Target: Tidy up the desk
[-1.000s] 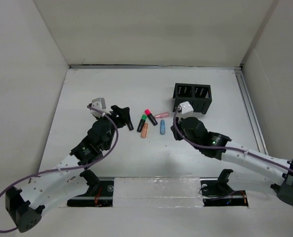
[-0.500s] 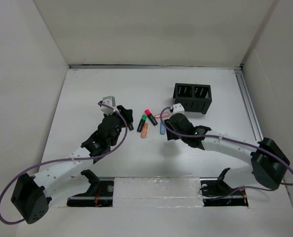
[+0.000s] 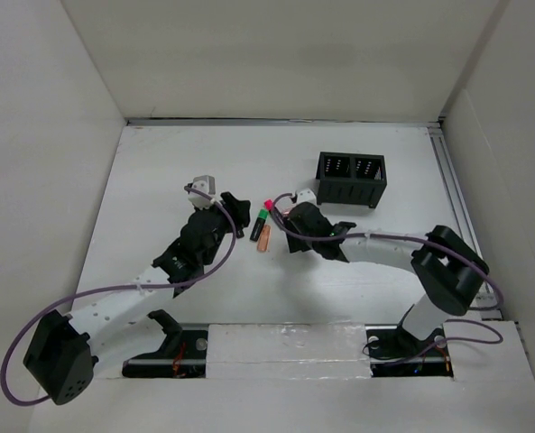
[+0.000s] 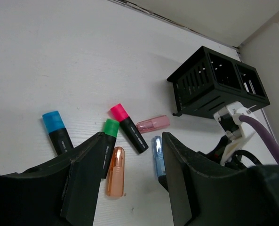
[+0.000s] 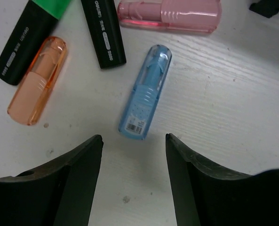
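Note:
I should move my right gripper down and outward onto the barcoded half of the blue translucent case [image 5: 145, 92] next; bare desk on both sides gives room.
On the white desk [image 3: 159, 171] lies a cluster of pens and caps. My right gripper [image 5: 133, 137] hovers open just short of a blue translucent case [image 5: 145, 92], with nothing between its fingers. Around the case lie a pink translucent case [image 5: 170, 16], an orange one [image 5: 35, 82], a green-capped marker [image 5: 28, 40] and a black marker body [image 5: 104, 33]. My left gripper [image 4: 133, 136] is open above the same cluster, beside a blue-capped marker [image 4: 58, 134]. From above, the left gripper [image 3: 235, 209] sits left of the markers and the right gripper [image 3: 292, 233] covers their right side.
A black two-compartment organizer [image 3: 351, 179] stands behind and to the right of the cluster, with nothing inside. White walls enclose the desk, and a metal rail [image 3: 456, 207] runs along its right edge. The two wrists are close together over the cluster.
The right arm swung left from in front of the organizer to over the blue case, and its gripper opened. The left gripper moved right toward the markers.

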You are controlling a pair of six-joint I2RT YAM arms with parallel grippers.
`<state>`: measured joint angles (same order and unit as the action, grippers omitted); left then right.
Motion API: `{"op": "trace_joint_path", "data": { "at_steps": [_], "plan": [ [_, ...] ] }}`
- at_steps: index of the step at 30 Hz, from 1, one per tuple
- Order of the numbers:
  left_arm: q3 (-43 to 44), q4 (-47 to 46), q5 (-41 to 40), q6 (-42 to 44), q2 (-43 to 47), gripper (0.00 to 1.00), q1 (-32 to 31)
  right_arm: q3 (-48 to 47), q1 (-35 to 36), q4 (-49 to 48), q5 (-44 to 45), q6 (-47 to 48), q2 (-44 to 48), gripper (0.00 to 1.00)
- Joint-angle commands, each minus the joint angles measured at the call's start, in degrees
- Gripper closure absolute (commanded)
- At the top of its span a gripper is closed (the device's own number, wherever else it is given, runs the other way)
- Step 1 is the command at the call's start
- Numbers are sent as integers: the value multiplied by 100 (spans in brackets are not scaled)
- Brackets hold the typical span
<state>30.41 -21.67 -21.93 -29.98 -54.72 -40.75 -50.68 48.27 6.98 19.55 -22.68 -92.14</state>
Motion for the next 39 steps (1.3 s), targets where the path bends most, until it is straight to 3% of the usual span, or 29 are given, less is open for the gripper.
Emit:
{"op": "trace_joint_path", "data": {
  "at_steps": [1,4,6,8,10,12,15,18,23,27,39],
  "plan": [
    [-114,-355,93,106,14,53,23,-433,-55,-408,92,62,-383,39],
    [-158,-364,145,202,66,53,23,-540,-168,-461,224,27,-743,42],
    [-229,-382,128,290,224,53,23,-610,-222,-575,295,-8,-1007,53],
    [-273,-417,111,317,321,53,23,-619,-222,-567,338,-35,-1104,55],
    [-343,-469,102,343,452,53,23,-628,-222,-523,462,-79,-1140,65],
    [-378,-505,84,413,532,53,23,-602,-222,-400,532,-105,-991,79],
    [-431,-540,5,484,655,53,23,-522,24,-59,716,-105,-307,84],
    [-492,-645,-30,528,708,53,23,-478,24,136,708,26,658,84],
    [-554,-821,40,642,577,54,23,-995,-598,84,410,473,1251,83],
    [-703,-952,49,660,620,54,23,-1592,-1379,-47,251,747,717,84],
    [-809,-1050,84,668,682,54,23,-2579,-2445,4,-30,756,-339,84]
  ]
}}
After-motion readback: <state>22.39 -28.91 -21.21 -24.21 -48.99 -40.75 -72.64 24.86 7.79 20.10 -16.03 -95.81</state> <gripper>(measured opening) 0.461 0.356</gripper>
